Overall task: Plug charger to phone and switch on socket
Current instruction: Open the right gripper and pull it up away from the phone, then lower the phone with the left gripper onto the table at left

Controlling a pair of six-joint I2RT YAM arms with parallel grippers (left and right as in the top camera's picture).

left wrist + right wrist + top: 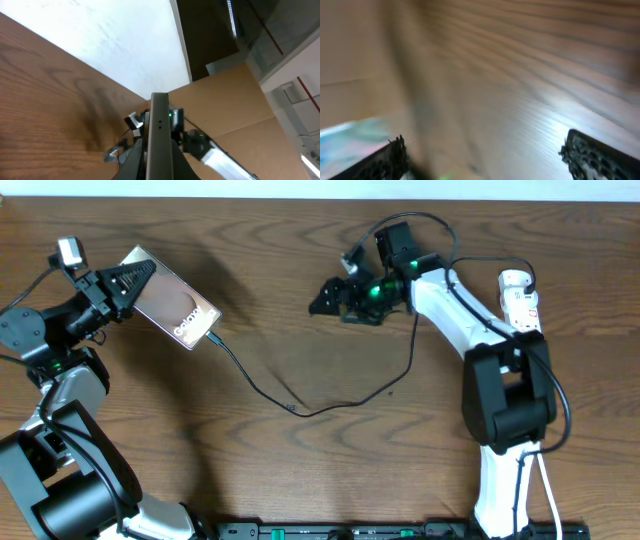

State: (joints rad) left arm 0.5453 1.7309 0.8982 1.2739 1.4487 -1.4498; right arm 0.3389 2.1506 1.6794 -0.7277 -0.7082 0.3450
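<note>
My left gripper should tilt down, lower the phone [178,310], which already has its charger plugged in, onto the bare wood below and back from the gripper, and let go of it.
My left gripper [135,285] is shut on the phone [178,310], holding it tilted above the table's left side, face up with white lettering. In the left wrist view the phone [159,131] shows edge-on between the jaws of that gripper [159,162]. The charger [300,411], a thin black cable, runs from the phone's lower end across the table toward the right arm. The socket [520,298], a white strip, lies at the far right. My right gripper [335,285] hovers mid-table, open and empty. In the blurred right wrist view it [492,157] has only wood between its fingertips [592,155].
The right arm's white link [450,305] crosses between the gripper and the socket, with its own black wires looped above. The right arm's base [505,395] stands at the table's front edge, well away from the socket. A cardboard panel [235,100] shows beyond the table in the left wrist view.
</note>
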